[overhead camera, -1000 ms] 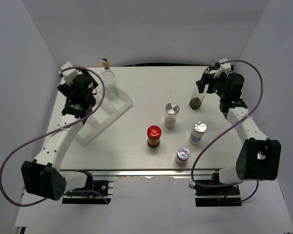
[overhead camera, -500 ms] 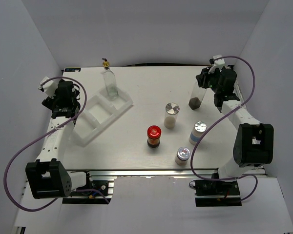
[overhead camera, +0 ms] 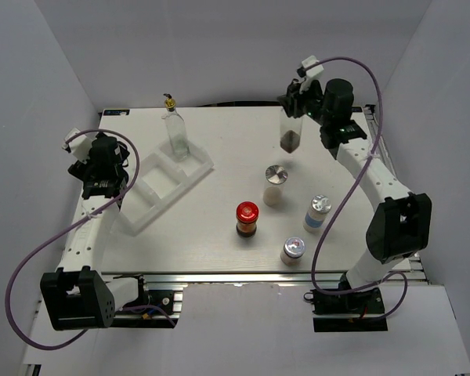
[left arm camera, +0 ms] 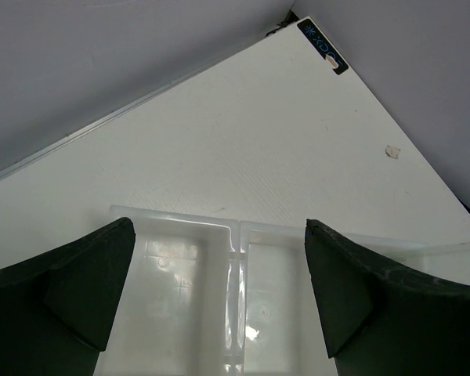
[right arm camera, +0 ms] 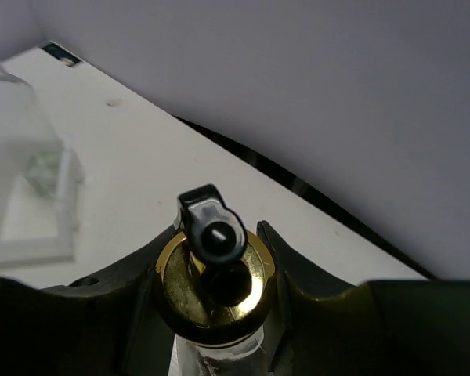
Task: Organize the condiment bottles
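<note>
My right gripper next crosses to its left in the top view, lowers to the free bottom of the rack beside the racked bottle and releases.
My right gripper point(overhead camera: 296, 106) is shut on the gold pourer top point(right arm camera: 172, 270) of a tall clear glass bottle point(overhead camera: 290, 133) with dark dregs, which hangs above the table's back right. In the right wrist view my right gripper point(right arm camera: 213, 276) clamps that top from both sides. A second glass bottle point(overhead camera: 175, 135) stands in the far compartment of the white rack point(overhead camera: 160, 192). My left gripper point(overhead camera: 108, 182) hovers open over the rack's point(left arm camera: 235, 235) left end, empty point(left arm camera: 219, 290). A red-capped jar point(overhead camera: 247, 219) and three silver-lidded shakers point(overhead camera: 276, 184) point(overhead camera: 319, 211) point(overhead camera: 293, 251) stand mid-table.
The rack lies diagonally at the left, with open compartments below my left gripper. Grey walls close in the table on three sides. In the right wrist view the racked bottle point(right arm camera: 16, 133) shows at far left.
My right gripper closed on the back-right glass bottle, then lifted it and carried it left and toward the back. My left arm drew back from the racked bottle to the rack's left end.
</note>
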Tool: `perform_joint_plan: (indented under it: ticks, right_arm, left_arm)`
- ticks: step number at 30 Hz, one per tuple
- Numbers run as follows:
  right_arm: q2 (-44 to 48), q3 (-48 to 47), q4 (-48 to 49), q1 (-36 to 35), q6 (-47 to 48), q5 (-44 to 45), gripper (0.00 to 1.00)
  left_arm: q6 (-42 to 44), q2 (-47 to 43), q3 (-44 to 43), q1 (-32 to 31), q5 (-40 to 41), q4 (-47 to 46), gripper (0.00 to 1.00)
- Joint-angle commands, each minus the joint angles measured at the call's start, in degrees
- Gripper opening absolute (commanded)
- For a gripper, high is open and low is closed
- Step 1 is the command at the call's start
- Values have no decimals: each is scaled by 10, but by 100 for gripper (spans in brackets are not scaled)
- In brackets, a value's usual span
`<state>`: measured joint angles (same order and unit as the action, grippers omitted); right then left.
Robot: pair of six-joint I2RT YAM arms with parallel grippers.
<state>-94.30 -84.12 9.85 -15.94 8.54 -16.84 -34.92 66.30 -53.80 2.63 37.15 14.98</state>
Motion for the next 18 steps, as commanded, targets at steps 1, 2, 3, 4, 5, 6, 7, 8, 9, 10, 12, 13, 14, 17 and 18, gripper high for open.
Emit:
perform_joint_plan:
  ticks: [1,2,3,4,5,6,7,8,9,10,12,13,14,17,18]
  right_arm:
    - [-5,-72,58,-47,-13,-44,0]
    - [-11,-79,64,-58,-17,-53,0]
    - [-20,-87,65,-81,-17,-54,0]
    - [-25,-99,68,-94,-15,-51,0]
    - [-30,-104,75,-107,-12,-47,0]
    - [-40,-111,86,-130,-9,-44,0]
    - [-47,-116,93,-141,-9,-40,0]
    - [-55,-136,97,-152,-8,-39,0]
    - [-75,-149,96,-168,-8,-37,0]
    - [-85,-163,93,-175,-10,-36,0]
    - [-118,-201,96,-196,-16,-34,0]
    - [-127,-210,104,-201,-18,-33,0]
    - [-137,-218,109,-207,-19,-32,0]
    - [-185,-254,119,-234,-26,-23,0]
    - [-194,-264,123,-240,-26,-23,0]
  left_arm:
    - [3,-20,4,2,-24,-7,98]
    - [3,-20,5,2,-30,-8,98]
    - [2,-20,6,2,-32,-9,98]
    - [2,-20,6,2,-37,-10,98]
    - [4,-20,8,2,-39,-11,98]
    - [4,-20,9,1,-40,-11,98]
    - [5,-21,10,2,-41,-11,98]
    - [6,-20,11,2,-42,-11,98]
    - [6,-21,12,2,-38,-11,98]
    - [7,-21,12,2,-37,-8,98]
    - [8,-22,15,2,-30,-4,98]
    - [9,-25,17,2,-29,-3,98]
    - [10,-27,19,2,-27,-3,98]
    - [13,-34,26,2,-24,-7,98]
    - [14,-35,28,2,-23,-9,98]
